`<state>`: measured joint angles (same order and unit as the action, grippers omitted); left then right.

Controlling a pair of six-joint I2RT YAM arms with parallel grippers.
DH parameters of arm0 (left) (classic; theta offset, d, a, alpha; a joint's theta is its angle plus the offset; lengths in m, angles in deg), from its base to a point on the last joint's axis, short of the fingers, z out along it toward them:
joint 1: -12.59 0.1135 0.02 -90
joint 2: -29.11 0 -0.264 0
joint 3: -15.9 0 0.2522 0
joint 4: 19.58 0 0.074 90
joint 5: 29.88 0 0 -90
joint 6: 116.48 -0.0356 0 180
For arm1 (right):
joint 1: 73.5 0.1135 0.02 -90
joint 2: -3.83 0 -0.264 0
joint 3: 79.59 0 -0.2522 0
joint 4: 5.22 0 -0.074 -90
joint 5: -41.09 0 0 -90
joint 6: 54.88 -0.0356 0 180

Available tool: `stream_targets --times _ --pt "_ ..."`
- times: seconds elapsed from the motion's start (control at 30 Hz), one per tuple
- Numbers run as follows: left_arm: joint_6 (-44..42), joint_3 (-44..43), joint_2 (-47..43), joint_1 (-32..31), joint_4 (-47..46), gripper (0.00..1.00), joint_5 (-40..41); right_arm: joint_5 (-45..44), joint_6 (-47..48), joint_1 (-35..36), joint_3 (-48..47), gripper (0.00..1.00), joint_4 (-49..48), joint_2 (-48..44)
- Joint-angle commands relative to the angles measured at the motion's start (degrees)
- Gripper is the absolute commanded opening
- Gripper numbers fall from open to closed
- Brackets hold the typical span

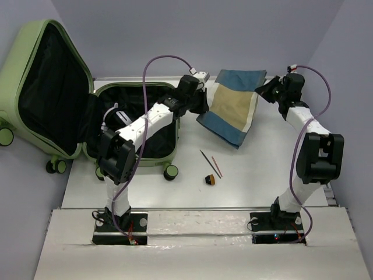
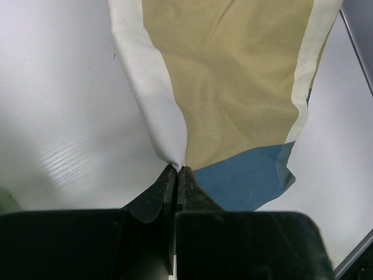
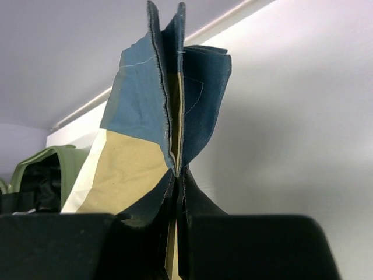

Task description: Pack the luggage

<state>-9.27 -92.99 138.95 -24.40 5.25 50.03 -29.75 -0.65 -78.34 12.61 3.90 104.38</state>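
Observation:
The cloth (image 1: pixel 233 105) hangs outside the luggage. My left gripper needs to swing to the left in the top view, over the luggage's black-lined base beside the raised lid.
The pale green luggage (image 1: pixel 35 70) lies open at the left, its lid raised and its black-lined base half (image 1: pixel 157 149) flat on the table. A folded blue, tan and white cloth (image 1: pixel 233 105) hangs lifted between both arms to the right of the luggage. My left gripper (image 1: pixel 203 100) is shut on the cloth's left edge; the left wrist view shows the cloth (image 2: pixel 233 81) pinched at the gripper's tips (image 2: pixel 178 170). My right gripper (image 1: pixel 263 88) is shut on the cloth's upper right corner, and the blue folds (image 3: pixel 169 105) stand up from that gripper (image 3: pixel 179 172).
A thin stick (image 1: pixel 208 162) and a reddish stick (image 1: pixel 217 165) lie on the white table in front of the cloth. A small black and orange object (image 1: pixel 210 179) lies near them. The luggage's caster wheels (image 1: pixel 170 172) stick out at its near edge.

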Motion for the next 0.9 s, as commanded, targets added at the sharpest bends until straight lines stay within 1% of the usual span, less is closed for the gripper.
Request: stream_targets --times 0.0,0.1,0.13,0.17,0.23,0.33,0.37,0.4,0.5,0.53,0.57,0.67,0.7,0.73,0.77,0.8,0.83,0.87 --pt "-1.0 -2.1 -7.5 1.1 4.6 0.06 2.3 2.4 -1.8 2.9 -2.7 0.07 -1.9 -4.0" --pt "-1.3 0.4 -13.1 4.7 6.3 0.06 4.3 2.1 -3.3 7.5 -5.1 0.07 -1.6 -4.4" --pt "-1.4 1.3 -16.4 6.0 7.2 0.06 4.7 1.4 -4.0 8.9 -7.1 0.07 -1.6 -3.8" --pt "-1.5 3.7 -18.1 9.0 7.8 0.06 5.3 0.9 -4.1 11.9 -8.4 0.07 -1.3 -3.2" --pt "-1.9 6.3 -23.0 12.4 8.5 0.06 5.9 0.0 -5.1 15.0 -13.1 0.07 -0.8 -1.4" --pt "-2.9 11.6 -28.0 19.1 9.6 0.06 7.7 -0.9 -6.0 20.8 -18.4 0.07 -0.3 3.6" --pt "-3.5 12.9 -30.7 21.0 9.7 0.06 8.1 -1.7 -6.2 22.3 -22.2 0.07 -0.1 5.2" --pt "-3.8 15.6 -32.0 24.4 9.8 0.06 8.4 -1.8 -6.3 24.9 -24.3 0.07 0.8 8.5" --pt "-4.6 20.8 -36.3 29.0 9.9 0.06 9.5 -2.6 -6.2 28.6 -32.4 0.07 3.1 13.8" --pt "-4.4 22.1 -38.5 30.4 9.5 0.06 11.6 -3.1 -5.7 30.8 -34.5 0.07 3.8 17.7" --pt "-4.1 24.4 -39.5 30.6 9.1 0.06 15.1 -3.2 -5.5 31.9 -39.6 0.07 6.9 19.9" --pt "-4.0 26.6 -42.5 31.3 10.0 0.06 18.8 -3.6 -4.2 35.8 -47.6 0.07 11.3 29.1" --pt "-3.8 28.4 -43.3 31.4 9.9 0.06 22.3 -3.9 -3.7 36.6 -52.0 0.08 13.4 31.0" --pt "-3.6 29.5 -45.1 31.5 9.5 0.09 24.1 -4.6 -2.6 38.2 -54.4 0.11 14.4 34.8" --pt "-3.3 30.5 -46.0 31.5 9.2 0.14 25.7 -5.0 -2.0 38.8 -57.0 0.15 15.8 36.7" --pt "-3.0 32.1 -46.7 31.8 9.2 0.16 27.6 -5.0 -1.6 38.8 -59.9 0.17 19.4 38.6" --pt "-2.8 32.6 -47.4 32.1 9.3 0.16 27.9 -5.0 -1.0 39.6 -64.9 0.19 21.1 40.2" --pt "-2.7 33.1 -49.0 32.2 9.4 0.14 28.2 -5.3 0.7 39.6 -66.4 0.22 22.6 41.5"
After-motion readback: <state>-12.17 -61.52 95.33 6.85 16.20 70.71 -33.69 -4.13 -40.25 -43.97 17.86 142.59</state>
